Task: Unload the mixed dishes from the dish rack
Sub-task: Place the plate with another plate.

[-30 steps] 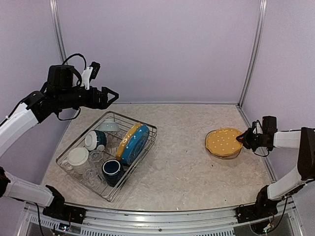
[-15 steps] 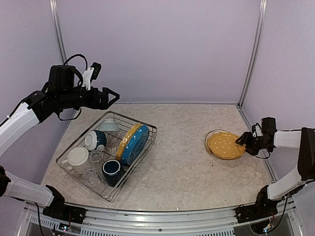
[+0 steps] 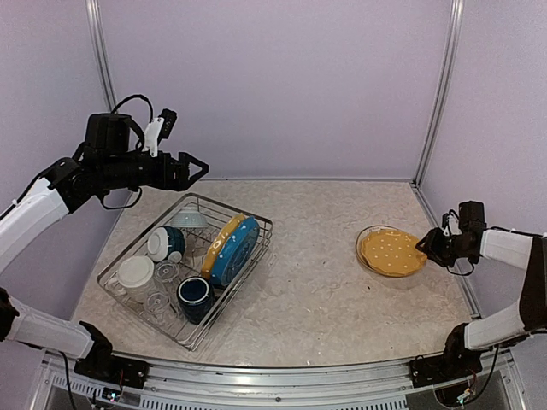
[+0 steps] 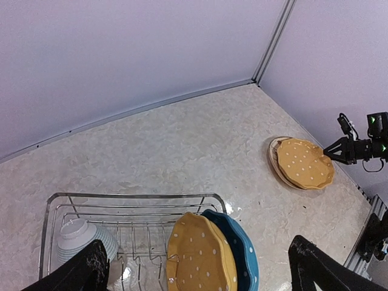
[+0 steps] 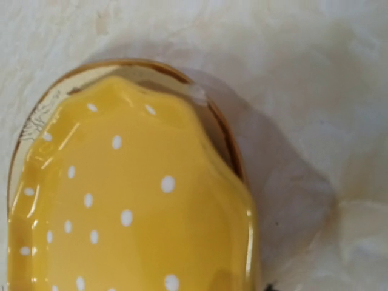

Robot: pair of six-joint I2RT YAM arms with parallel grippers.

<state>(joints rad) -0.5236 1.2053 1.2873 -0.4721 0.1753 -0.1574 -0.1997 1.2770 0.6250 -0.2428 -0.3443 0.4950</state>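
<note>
My left gripper needs to lower and tilt down over the upright yellow dotted plate's upper rim next and close, since that rim stands above the rack's wires.
The dish rack (image 3: 256,224) (image 4: 133,196) stands at the left. It holds an upright yellow dotted plate (image 3: 219,243) (image 4: 200,254) against a blue dotted plate (image 3: 237,254) (image 4: 245,248), a navy mug (image 3: 195,295), a cream mug (image 3: 135,273), clear glasses (image 3: 159,301) and small bowls (image 3: 164,242) (image 4: 79,236). My left gripper (image 3: 195,165) (image 4: 200,260) hovers open above the rack's back end. At the right, another yellow dotted plate (image 3: 389,250) (image 4: 305,163) (image 5: 133,212) lies flat on a cream plate (image 3: 361,248) (image 5: 224,130). My right gripper (image 3: 425,246) (image 4: 339,150) sits at its right rim. Its fingers are hidden in the right wrist view.
A metal post (image 3: 436,94) stands at the back right corner, and purple walls close the table on three sides. The stacked plates lie near the right wall. Bare tabletop (image 3: 316,282) lies between the rack and the plates.
The yellow plate at the right went from tilted in my right gripper to flat on the cream plate. My right gripper drew slightly right. The left arm held still.
</note>
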